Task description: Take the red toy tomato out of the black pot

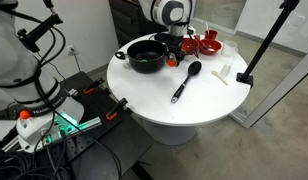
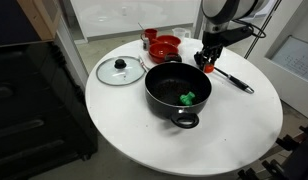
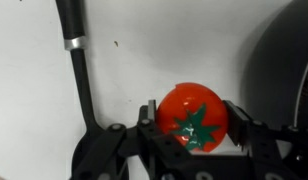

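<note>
The tomato goes down onto that open patch (image 1: pixel 173 66) next and my gripper releases it, since bare white tabletop lies below between the black pot (image 1: pixel 146 56) and the spoon.
The red toy tomato (image 3: pixel 192 117), with a green star-shaped top, sits between my gripper's (image 3: pixel 192 128) two black fingers, which press on both its sides. In both exterior views the gripper (image 1: pixel 172 52) (image 2: pixel 207 58) holds the tomato (image 1: pixel 172 61) (image 2: pixel 207 67) just outside the rim of the black pot (image 1: pixel 146 56) (image 2: pixel 177 90), low over the white round table (image 1: pixel 184 105). The tomato does not touch the table. The pot's wall (image 3: pixel 284 70) shows at the right of the wrist view. A small green thing (image 2: pixel 188 97) lies inside the pot.
A black long-handled spoon (image 1: pixel 187 80) (image 2: pixel 232 78) (image 3: pixel 79 70) lies close beside the gripper. Red bowls (image 1: pixel 206 43) (image 2: pixel 164 45) stand behind it. A glass lid (image 2: pixel 120 70) lies next to the pot. A small white object (image 1: pixel 223 73) is near the table's edge.
</note>
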`<state>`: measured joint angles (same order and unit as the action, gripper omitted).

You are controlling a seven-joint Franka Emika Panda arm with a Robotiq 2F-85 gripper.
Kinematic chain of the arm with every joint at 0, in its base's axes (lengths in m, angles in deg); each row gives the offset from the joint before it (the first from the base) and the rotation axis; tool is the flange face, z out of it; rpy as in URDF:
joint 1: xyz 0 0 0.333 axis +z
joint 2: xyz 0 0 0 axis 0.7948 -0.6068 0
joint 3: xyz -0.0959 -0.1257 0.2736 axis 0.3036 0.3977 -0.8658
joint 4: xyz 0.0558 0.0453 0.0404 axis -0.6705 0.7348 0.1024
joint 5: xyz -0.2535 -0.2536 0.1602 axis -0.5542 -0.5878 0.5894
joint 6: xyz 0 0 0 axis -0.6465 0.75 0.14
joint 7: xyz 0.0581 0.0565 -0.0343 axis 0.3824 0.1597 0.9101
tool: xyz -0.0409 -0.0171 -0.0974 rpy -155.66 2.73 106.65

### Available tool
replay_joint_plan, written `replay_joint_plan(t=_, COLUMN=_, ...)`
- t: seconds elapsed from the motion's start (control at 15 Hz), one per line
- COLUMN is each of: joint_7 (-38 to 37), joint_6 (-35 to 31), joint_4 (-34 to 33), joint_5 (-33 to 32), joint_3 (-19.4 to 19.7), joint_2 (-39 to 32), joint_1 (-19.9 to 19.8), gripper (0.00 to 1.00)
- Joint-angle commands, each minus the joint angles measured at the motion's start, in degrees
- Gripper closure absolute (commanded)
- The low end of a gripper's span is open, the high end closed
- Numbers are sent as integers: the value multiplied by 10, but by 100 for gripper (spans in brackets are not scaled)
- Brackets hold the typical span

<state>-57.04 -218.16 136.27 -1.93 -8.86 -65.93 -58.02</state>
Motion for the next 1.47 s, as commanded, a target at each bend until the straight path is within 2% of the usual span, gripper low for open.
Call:
replay_joint_plan(t=0.0, joint_7=-14, joint_6=-1, joint_4=-41, joint_5=-14, joint_3=12, joint_2=-40, joint_1=11, gripper=62)
replay_joint_plan(t=0.53, joint_7=-18, joint_6=6, joint_4=-84, joint_5=-22, joint_3=18, joint_2=-94, joint_1=17, gripper=62)
replay_joint_plan(t=0.93, joint_7=-15, joint_6=16, joint_4=-103, joint_5=-18, joint_3=14, joint_2=-109, joint_1=15, gripper=59)
replay_joint_plan(t=1.0, joint_7=-15, joint_6=16, joint_4=-105, joint_5=-17, joint_3=14, joint_2=-109, joint_1=15, gripper=23)
replay_joint_plan(t=1.07, joint_7=-15, joint_6=16, joint_4=-106, joint_5=-18, joint_3=14, joint_2=-110, joint_1=15, gripper=10)
replay_joint_plan(t=1.2, joint_7=-14, joint_6=17, joint_4=-109, joint_5=-18, joint_3=14, joint_2=-110, joint_1=14, gripper=1)
replay_joint_plan(t=1.4, joint_7=-8, joint_6=21, joint_4=-108, joint_5=-14, joint_3=9, joint_2=-105, joint_1=10, gripper=0)
